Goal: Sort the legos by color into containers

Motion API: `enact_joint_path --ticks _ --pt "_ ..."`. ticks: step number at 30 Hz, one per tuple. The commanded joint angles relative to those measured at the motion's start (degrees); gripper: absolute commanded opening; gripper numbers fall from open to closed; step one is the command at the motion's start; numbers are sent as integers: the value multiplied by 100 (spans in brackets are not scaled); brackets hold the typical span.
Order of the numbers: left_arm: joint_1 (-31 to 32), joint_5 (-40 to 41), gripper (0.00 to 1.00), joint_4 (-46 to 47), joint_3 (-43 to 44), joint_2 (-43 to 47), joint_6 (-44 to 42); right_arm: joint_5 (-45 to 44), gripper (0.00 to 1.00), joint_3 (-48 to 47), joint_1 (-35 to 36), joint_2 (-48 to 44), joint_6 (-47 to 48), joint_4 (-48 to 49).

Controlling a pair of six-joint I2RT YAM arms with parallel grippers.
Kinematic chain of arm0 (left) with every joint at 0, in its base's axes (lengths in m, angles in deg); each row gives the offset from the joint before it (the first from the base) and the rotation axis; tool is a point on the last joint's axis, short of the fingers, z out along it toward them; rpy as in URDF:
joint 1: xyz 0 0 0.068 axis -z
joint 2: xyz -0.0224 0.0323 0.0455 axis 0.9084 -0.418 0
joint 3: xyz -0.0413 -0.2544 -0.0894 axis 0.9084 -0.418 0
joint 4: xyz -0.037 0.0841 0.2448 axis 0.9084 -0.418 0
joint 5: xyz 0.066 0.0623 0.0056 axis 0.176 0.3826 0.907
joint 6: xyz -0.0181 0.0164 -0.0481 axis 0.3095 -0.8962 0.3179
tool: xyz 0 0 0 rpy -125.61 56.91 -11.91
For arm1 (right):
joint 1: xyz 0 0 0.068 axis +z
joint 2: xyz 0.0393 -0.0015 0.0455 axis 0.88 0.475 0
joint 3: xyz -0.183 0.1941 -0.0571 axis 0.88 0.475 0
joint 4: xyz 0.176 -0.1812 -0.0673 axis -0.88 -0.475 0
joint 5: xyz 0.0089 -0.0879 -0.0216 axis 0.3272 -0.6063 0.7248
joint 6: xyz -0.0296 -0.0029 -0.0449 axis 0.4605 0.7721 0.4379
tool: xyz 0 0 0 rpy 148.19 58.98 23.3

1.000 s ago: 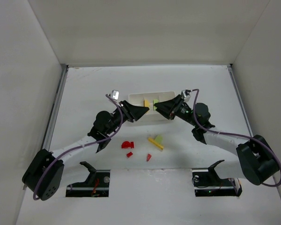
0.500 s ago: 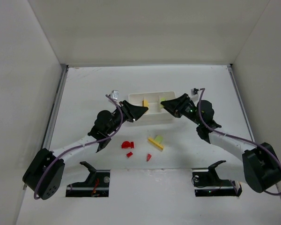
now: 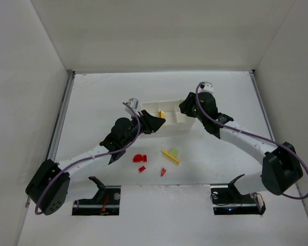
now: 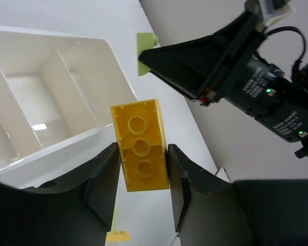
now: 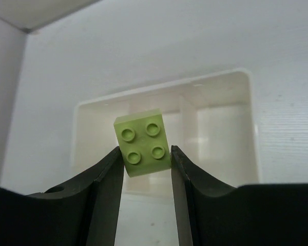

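Observation:
My left gripper needs to bring the yellow brick over and down next and release it in the tray's middle section (image 3: 169,111) (image 4: 35,105). That section is bare below, to the left in the left wrist view.
The white tray (image 3: 174,127) lies mid-table, its three compartments (image 4: 66,87) showing bare in the left wrist view. My left gripper (image 3: 160,121) is shut on a yellow brick (image 4: 141,146), held just over the tray's front edge near the middle. My right gripper (image 5: 146,159) is shut on a light green four-stud brick (image 5: 142,142), hanging above the tray (image 5: 251,123) near its right end. In the overhead view the right gripper (image 3: 186,109) hides the green brick. Loose legos lie in front of the tray: a red arch (image 3: 139,158), two small red bits (image 3: 142,168) and a yellow piece (image 3: 170,156).
A light green piece (image 3: 173,151) lies against the loose yellow one. The two arms come close to each other over the tray; the right gripper (image 4: 195,56) fills the upper right of the left wrist view. White walls stand on three sides.
The right arm has swung back and turned, carrying the green brick from the tray's middle to its right end. The left gripper has edged right and forward with the yellow brick.

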State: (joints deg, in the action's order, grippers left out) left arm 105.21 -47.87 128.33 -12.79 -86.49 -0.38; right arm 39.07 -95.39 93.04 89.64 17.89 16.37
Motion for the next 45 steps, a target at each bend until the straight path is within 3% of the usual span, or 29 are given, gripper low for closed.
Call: enact_joint_path --ticks 1,7,10,14,21,26,31,35,37,40,45 --pt "116 267 13 -231 346 16 -412 -681 32 -313 116 362 626 -576" --pt "196 382 13 -337 373 -1 -553 -972 41 -401 152 556 705 -567" --pt "178 391 13 -355 408 -54 -553 -954 56 -401 152 574 705 -506" --pt "143 391 14 -425 531 -203 -562 -893 64 -401 134 407 705 -461" --pt "187 645 15 -1013 1408 -958 -877 -945 58 239 152 -602 521 -304" --pt "204 1426 18 -2294 2497 -1942 -1370 -884 53 1039 143 -1595 336 -303" --pt "450 2060 25 -3228 3465 -2961 -1994 -884 60 1593 397 -2422 231 -592" --pt "556 2447 36 -3449 3739 -3270 -2091 -831 64 1849 748 -2853 99 -830" --pt "573 2500 43 -3493 3791 -3323 -2091 -822 66 1902 933 -2942 46 -944" --pt "643 2509 61 -3528 3827 -3289 -2109 -796 71 1981 1205 -2907 11 -1024" --pt "688 2465 68 -3283 3573 -2675 -2109 -778 71 2130 1504 -2529 -270 -866"
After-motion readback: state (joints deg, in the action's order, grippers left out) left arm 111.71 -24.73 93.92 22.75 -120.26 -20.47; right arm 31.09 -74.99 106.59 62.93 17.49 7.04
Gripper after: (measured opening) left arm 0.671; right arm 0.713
